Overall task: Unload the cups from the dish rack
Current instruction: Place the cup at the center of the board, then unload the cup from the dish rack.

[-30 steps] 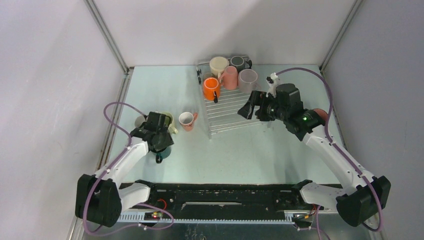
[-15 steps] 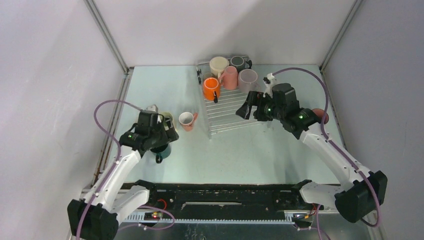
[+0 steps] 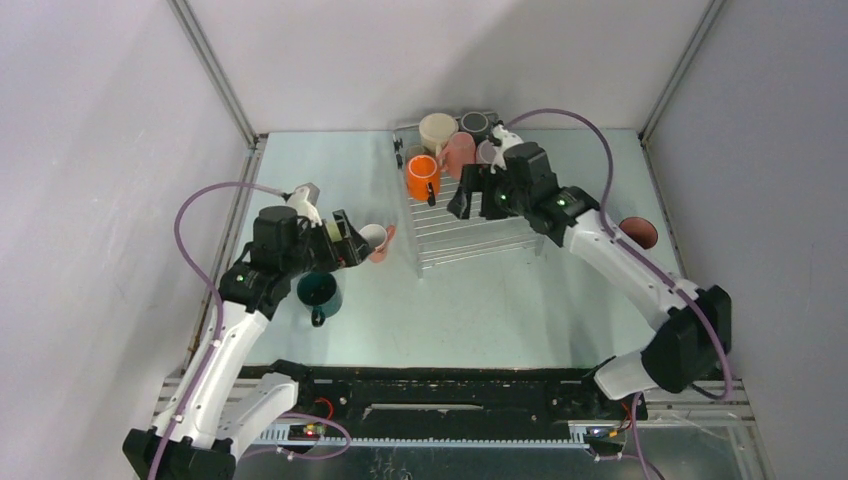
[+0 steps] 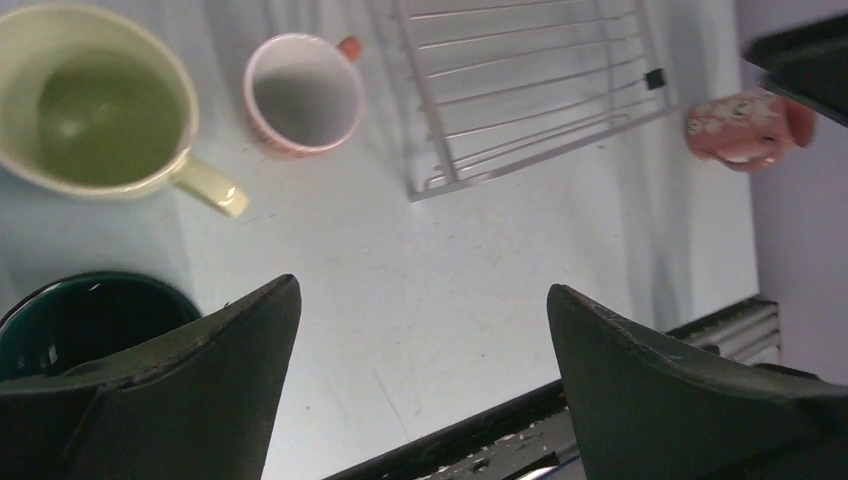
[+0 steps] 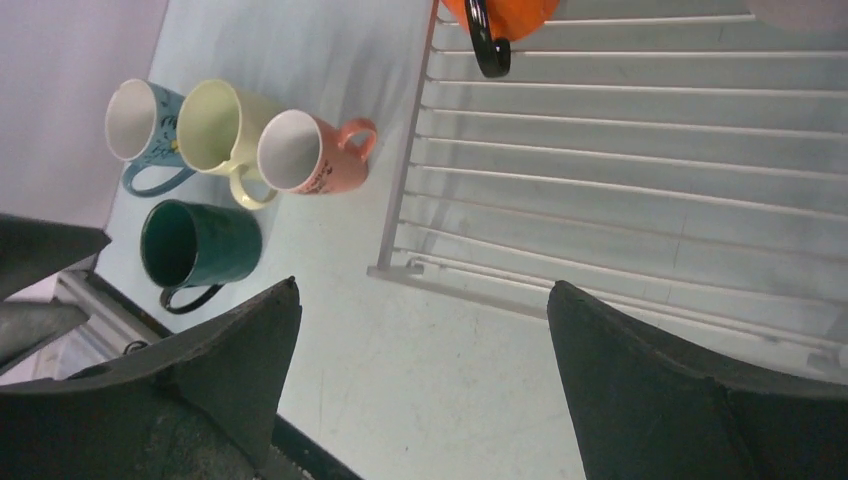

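Observation:
The robot's right gripper should next move across and down onto the orange cup's black handle (image 3: 432, 194) (image 5: 489, 48), because the handle is below the gripper and to its left in the top view.
The dish rack (image 3: 470, 235) stands at the back middle, with an orange cup (image 3: 422, 177), a cream cup (image 3: 437, 130), a pink cup (image 3: 460, 152) and a dark cup (image 3: 474, 123) at its far end. My right gripper (image 3: 468, 192) hovers open over the rack beside the orange cup (image 5: 500, 15), holding nothing. On the table left of the rack stand a dark teal cup (image 3: 319, 291), a salmon cup (image 3: 374, 240), a pale green cup (image 4: 100, 105) and a blue cup (image 5: 140, 125). My left gripper (image 3: 345, 243) is open and empty above them.
A pink patterned cup (image 3: 638, 232) stands upright on the table right of the rack, also in the left wrist view (image 4: 745, 125). The black base rail (image 3: 450, 385) runs along the near edge. Walls close in the left, right and back.
My left gripper opened, let go of the dark teal cup and rose toward the salmon cup. My right arm swung left and back over the rack toward the orange cup.

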Available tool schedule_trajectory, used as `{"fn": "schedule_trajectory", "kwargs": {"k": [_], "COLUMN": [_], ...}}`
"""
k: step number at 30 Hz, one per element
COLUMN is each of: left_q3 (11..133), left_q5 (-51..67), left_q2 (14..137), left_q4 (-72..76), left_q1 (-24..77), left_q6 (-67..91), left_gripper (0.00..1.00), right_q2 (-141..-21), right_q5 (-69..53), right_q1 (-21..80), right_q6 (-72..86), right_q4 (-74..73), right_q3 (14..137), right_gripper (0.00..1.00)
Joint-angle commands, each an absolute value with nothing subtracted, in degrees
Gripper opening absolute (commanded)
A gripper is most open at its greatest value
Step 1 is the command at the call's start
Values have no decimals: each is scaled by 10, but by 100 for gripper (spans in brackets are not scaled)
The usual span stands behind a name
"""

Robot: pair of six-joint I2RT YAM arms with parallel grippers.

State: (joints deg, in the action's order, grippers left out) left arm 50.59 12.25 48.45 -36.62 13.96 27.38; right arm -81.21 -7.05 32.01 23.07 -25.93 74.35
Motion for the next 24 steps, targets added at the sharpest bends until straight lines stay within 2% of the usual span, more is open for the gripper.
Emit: {"fn": "schedule_trajectory", "kwargs": {"k": [1, 8, 12, 24], "left_q3": [536, 550, 551, 550], "left_q5": [219, 265, 279, 303], "left_q2": [490, 503, 503, 509], "left_q4": [-291, -266, -263, -258], "left_q1": [138, 141, 142, 142], "left_q6": [271, 274, 272, 270], "left_gripper": [100, 100, 100, 100], "right_q2": [-881, -1008, -1072, -1235], "right_q5": [-23, 23, 26, 44], "right_q1": [340, 353, 353, 356], "right_q6": [159, 98, 78, 64], "right_q4": [-227, -216, -194, -187], "right_q3": [812, 914, 955, 1073], "right_gripper": [100, 99, 96, 73]}}
